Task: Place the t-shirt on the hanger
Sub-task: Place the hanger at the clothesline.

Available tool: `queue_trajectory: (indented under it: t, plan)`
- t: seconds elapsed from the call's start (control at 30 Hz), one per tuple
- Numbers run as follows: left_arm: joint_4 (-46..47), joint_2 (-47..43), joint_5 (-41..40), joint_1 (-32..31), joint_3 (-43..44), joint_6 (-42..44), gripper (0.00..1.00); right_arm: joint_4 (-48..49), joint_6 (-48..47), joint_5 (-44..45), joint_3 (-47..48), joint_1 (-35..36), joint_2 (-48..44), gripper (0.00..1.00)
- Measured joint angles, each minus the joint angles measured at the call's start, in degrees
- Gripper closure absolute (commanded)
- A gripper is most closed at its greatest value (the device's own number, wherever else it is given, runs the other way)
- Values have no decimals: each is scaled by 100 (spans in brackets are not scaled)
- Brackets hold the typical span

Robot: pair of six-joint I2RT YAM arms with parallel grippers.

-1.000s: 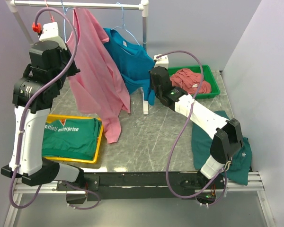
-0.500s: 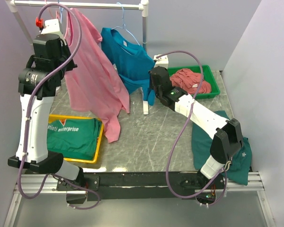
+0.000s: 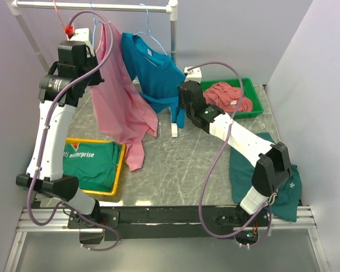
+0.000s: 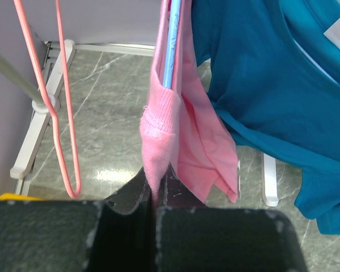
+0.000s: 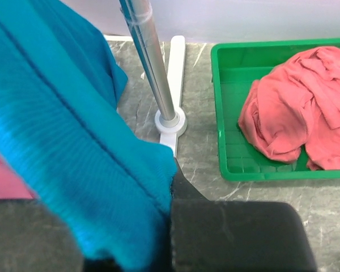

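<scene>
My left gripper eases slightly toward the teal-blue shirt (image 3: 153, 71) next and releases the folded edge. The reason is that the light-blue hanger already runs inside the pink cloth outward of my gripper.
The bright pink t-shirt (image 3: 122, 102) hangs from near the rail down to the table. My left gripper (image 3: 95, 46) is raised beside the rail and shut on a folded edge of the t-shirt (image 4: 158, 136); the fabric is pinched between the fingertips of the left gripper (image 4: 154, 184). The light-blue hanger (image 4: 173, 45) shows as a thin wire running inside the pink cloth; its hook is out of that view. My right gripper (image 3: 180, 110) is shut on the lower edge of the teal-blue shirt (image 3: 153, 71), with teal fabric (image 5: 90, 153) filling its jaws (image 5: 171, 190).
A salmon-pink wire hanger (image 4: 62, 113) hangs left of the t-shirt. The rack's rail (image 3: 124, 7) and post (image 5: 150, 56) stand at the back. A green tray (image 3: 255, 110) holds a dusty-rose garment (image 5: 297, 124). A yellow tray (image 3: 120, 164) holds a green shirt; a dark teal garment (image 3: 292, 190) lies at right.
My left arm has swung right and back along the rail, carrying the pink t-shirt closer to the teal-blue shirt. The right arm has not moved.
</scene>
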Motion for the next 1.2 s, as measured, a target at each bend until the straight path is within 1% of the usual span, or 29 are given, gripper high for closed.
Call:
queue_trajectory:
  t: [0.1, 0.27, 0.33, 0.37, 0.43, 0.57, 0.63, 0.67, 0.73, 0.83, 0.87, 0.93, 0.97, 1.03, 1.07, 1.1, 1.13, 1.2]
  plan:
    - [0, 201, 96, 59, 210, 68, 99, -26, 37, -31, -37, 0, -31, 95]
    - [11, 378, 262, 170, 240, 90, 99, -55, 81, -107, -157, 0, -205, 95]
    - [42, 391, 343, 195, 170, 85, 96, -52, 101, -131, -243, 0, -306, 94]
    - [68, 372, 372, 199, 105, 83, 91, -50, 105, -138, -278, 0, -345, 94]
    - [227, 282, 424, 203, -186, 70, 87, -63, 127, -170, -341, 7, -435, 91]
    - [411, 177, 522, 238, -623, 52, 72, -81, 184, -236, -400, 46, -560, 80]
    - [525, 175, 546, 262, -671, 42, 71, -90, 205, -258, -400, 81, -614, 78]
    - [573, 164, 557, 275, -671, 42, 67, -94, 210, -271, -400, 101, -643, 76]
    - [673, 98, 601, 289, -704, 39, 63, -98, 210, -299, -400, 155, -708, 74]
    - [802, -92, 664, 295, -782, 37, 48, -107, 219, -334, -400, 223, -789, 68]
    - [822, -164, 684, 295, -791, 44, 44, -111, 221, -354, -400, 247, -811, 64]
    - [866, -315, 728, 295, -793, 46, 38, -114, 234, -391, -400, 275, -841, 59]
    - [894, -398, 761, 295, -793, 39, 28, -120, 240, -422, -400, 295, -855, 53]
    - [942, -551, 813, 295, -793, 50, 21, -142, 249, -470, -400, 326, -885, 45]
    - [968, -638, 848, 295, -793, 39, 10, -157, 258, -483, -398, 334, -898, 38]
    - [997, -721, 898, 295, -793, 35, 1, -170, 254, -520, -398, 350, -927, 35]
    - [1027, -804, 960, 297, -793, 35, 3, -184, 275, -544, -398, 361, -949, 33]
    - [1084, -953, 1099, 297, -793, -22, 4, -223, 280, -645, -396, 387, -1023, 27]
